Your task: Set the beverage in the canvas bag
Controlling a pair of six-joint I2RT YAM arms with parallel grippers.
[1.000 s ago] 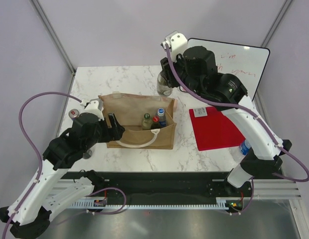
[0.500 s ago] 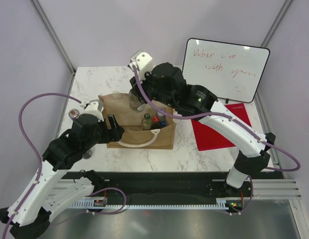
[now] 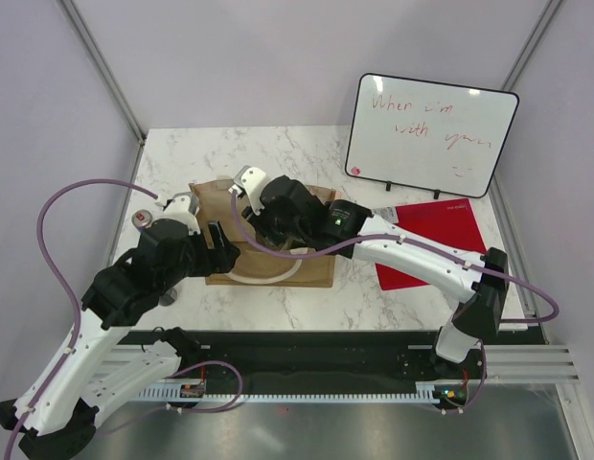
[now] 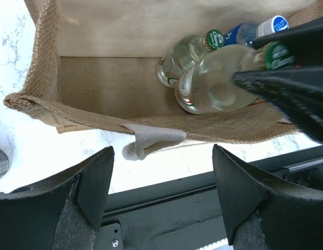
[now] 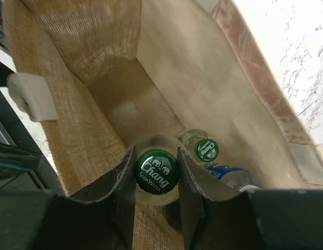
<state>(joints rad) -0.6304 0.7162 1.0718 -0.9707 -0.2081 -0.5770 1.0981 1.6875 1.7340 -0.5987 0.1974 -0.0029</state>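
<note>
My right gripper moves down next beside the other green-capped bottle and releases the neck of the bottle still hanging below it over the bag's bottom.
The tan canvas bag (image 3: 218, 197) stands open mid-table, its white handle (image 4: 151, 139) hanging over the near wall. My right gripper (image 5: 155, 152) reaches down inside it, shut on the neck of the beverage, a clear glass soda bottle with a green cap (image 5: 157, 172). In the left wrist view the bottle (image 4: 213, 86) hangs tilted over the bag's floor, against the near wall. Beside it stand another green-capped bottle (image 5: 207, 149) and a blue-capped water bottle (image 5: 232, 176). My left gripper (image 4: 162, 156) is open at the bag's near left side, nothing between its fingers.
A whiteboard (image 3: 431, 134) leans at the back right. A red mat (image 3: 433, 241) lies right of the bag. A small can (image 3: 142, 219) stands left of the bag, by my left wrist. The black rail (image 4: 203, 208) runs along the table's near edge.
My right arm swung left from the back right, carrying the bottle, and dropped with it into the bag. The left arm has stayed put.
</note>
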